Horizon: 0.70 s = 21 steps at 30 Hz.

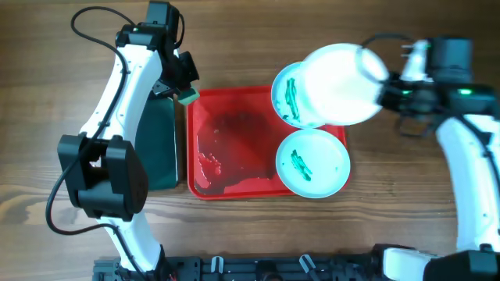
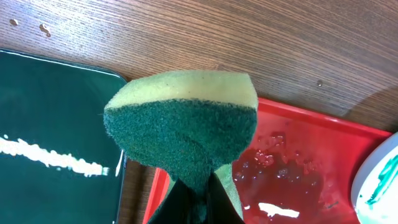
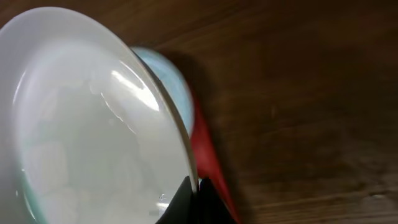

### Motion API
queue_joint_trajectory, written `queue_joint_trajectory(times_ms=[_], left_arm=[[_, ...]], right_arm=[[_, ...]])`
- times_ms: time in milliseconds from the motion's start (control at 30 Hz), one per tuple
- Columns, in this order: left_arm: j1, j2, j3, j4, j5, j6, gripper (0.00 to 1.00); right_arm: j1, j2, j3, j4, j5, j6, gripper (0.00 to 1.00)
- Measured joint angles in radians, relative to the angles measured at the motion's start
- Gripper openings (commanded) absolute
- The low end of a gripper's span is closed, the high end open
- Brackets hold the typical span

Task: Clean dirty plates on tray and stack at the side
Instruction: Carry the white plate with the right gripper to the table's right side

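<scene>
My right gripper brings the cream-white plate down onto free wood beside the red tray [image 1: 234,148] next.
The red tray [image 1: 234,148] lies mid-table, wet and smeared. Two mint-blue plates with green smears rest on its right side: one at the far right corner [image 1: 286,97], one at the near right [image 1: 312,162]. My right gripper [image 1: 384,87] is shut on the rim of the cream-white plate [image 1: 340,82] and holds it lifted and tilted above the far plate; the wrist view shows its face [image 3: 93,130] with no smears. My left gripper [image 1: 184,92] is shut on a yellow-green sponge [image 2: 183,134] over the tray's far left corner [image 2: 298,168].
A narrow dark green tray [image 1: 160,144] lies left of the red tray, also in the left wrist view [image 2: 56,143]. Bare wooden table [image 1: 391,195] lies to the right of the red tray and behind it.
</scene>
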Motion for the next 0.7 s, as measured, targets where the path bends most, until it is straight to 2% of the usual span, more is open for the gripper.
queue_joint_trajectory(times_ms=[133,267,467,500,633,700], left_arm=[[-0.008,0.000,0.000,-0.008,0.000,0.000,0.04],[-0.010,0.000,0.000,-0.008,0.000,0.000,0.04],[-0.010,0.000,0.000,-0.008,0.000,0.000,0.04],[-0.010,0.000,0.000,-0.008,0.000,0.000,0.04],[-0.010,0.000,0.000,-0.002,0.000,0.000,0.04],[-0.010,0.000,0.000,0.003,0.000,0.000,0.04]], right_arm=[[-0.200,0.000,-0.042,0.028,0.037,-0.011,0.04],[-0.333,0.000,-0.208,0.148,0.074,-0.006,0.04],[-0.376,0.003,-0.522,0.446,0.099,0.079,0.05],[-0.376,0.004,-0.555,0.500,0.099,0.085,0.08],[-0.376,0.012,-0.600,0.594,0.098,0.105,0.43],[-0.376,0.013,-0.596,0.601,0.076,0.095,0.47]])
